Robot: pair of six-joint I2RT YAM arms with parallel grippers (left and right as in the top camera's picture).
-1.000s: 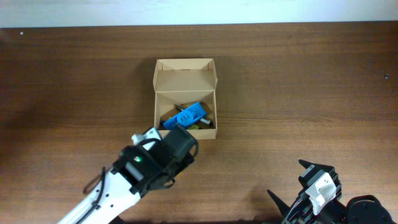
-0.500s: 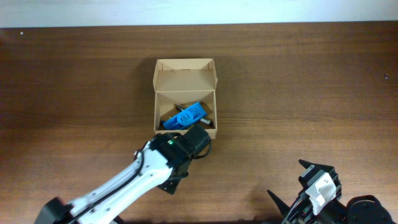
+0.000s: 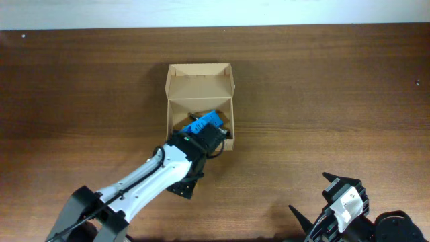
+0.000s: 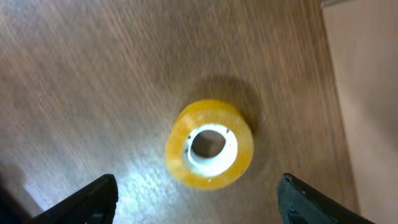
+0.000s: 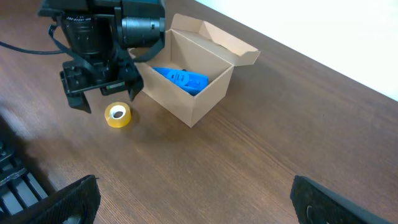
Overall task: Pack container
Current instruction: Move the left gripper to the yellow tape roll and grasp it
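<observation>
The yellow tape roll (image 4: 209, 144) lies below, lined up between the open fingers, so my left gripper should next go down and close on the outer sides of the roll.
The tan cardboard container (image 3: 173, 111) stands mid-table with its flap lid open at the back; it also shows in the right wrist view (image 5: 208, 93). A blue plastic case (image 3: 205, 123) lies tilted inside, with dark items under it. A yellow tape roll (image 4: 209, 144) lies flat on the table just beside the container's front wall (image 4: 367, 93), also seen in the right wrist view (image 5: 117, 115). My left gripper (image 4: 199, 202) is open and empty, hovering over the roll (image 5: 106, 96); in the overhead view the arm (image 3: 200, 142) hides the roll. My right gripper (image 5: 199, 202) is open and empty.
My right gripper (image 3: 310, 195) sits at the table's front right, far from the container. The left arm's body (image 3: 134, 188) stretches from the front left toward the container. A white wall edge (image 3: 215, 12) runs along the back.
My left gripper has moved down, over the tape roll. The right arm has not moved.
</observation>
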